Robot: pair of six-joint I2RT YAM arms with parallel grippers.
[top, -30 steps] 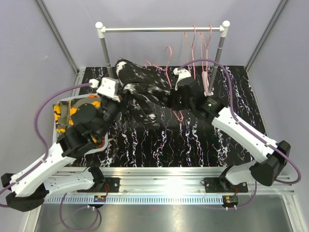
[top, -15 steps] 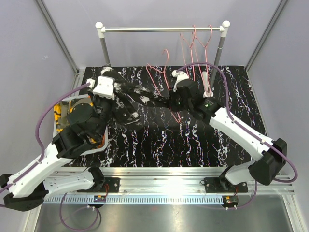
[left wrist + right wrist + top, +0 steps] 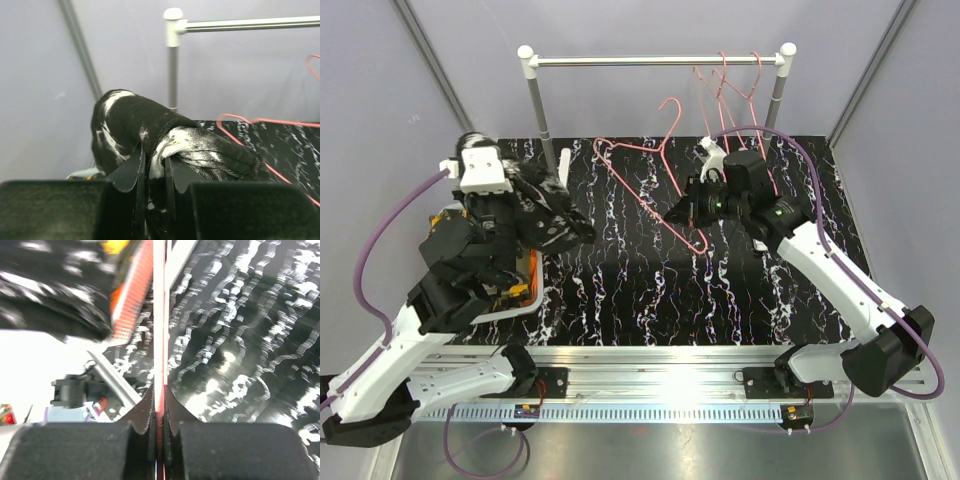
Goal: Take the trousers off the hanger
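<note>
The black trousers are hanging clear of the pink hanger, so my left gripper needs to tilt down next and lower them into the grey bin [image 3: 520, 288] to let them go.
Black trousers with white speckles [image 3: 552, 212] hang bunched from my left gripper [image 3: 518, 198], which is shut on a fold of the cloth at the table's left side. In the left wrist view the trousers [image 3: 150, 125] bulge up from between the jaws of that gripper [image 3: 154, 155]. A bare pink wire hanger [image 3: 650, 185] is held up over the table's middle, apart from the trousers. My right gripper [image 3: 683, 212] is shut on its lower right wire. The right wrist view shows the hanger [image 3: 159, 315] wire pinched in the gripper [image 3: 159, 390].
A clothes rail [image 3: 655, 61] on two posts spans the back of the table, with several pink hangers [image 3: 730, 80] at its right end. A grey bin [image 3: 505, 312] with orange cloth inside sits under my left arm. The tabletop [image 3: 650, 290] is black marble-patterned.
My left gripper has pulled the black trousers leftward, off the hanger and away from the table's middle. The right gripper has held the hanger in about the same place, and it now hangs bare.
</note>
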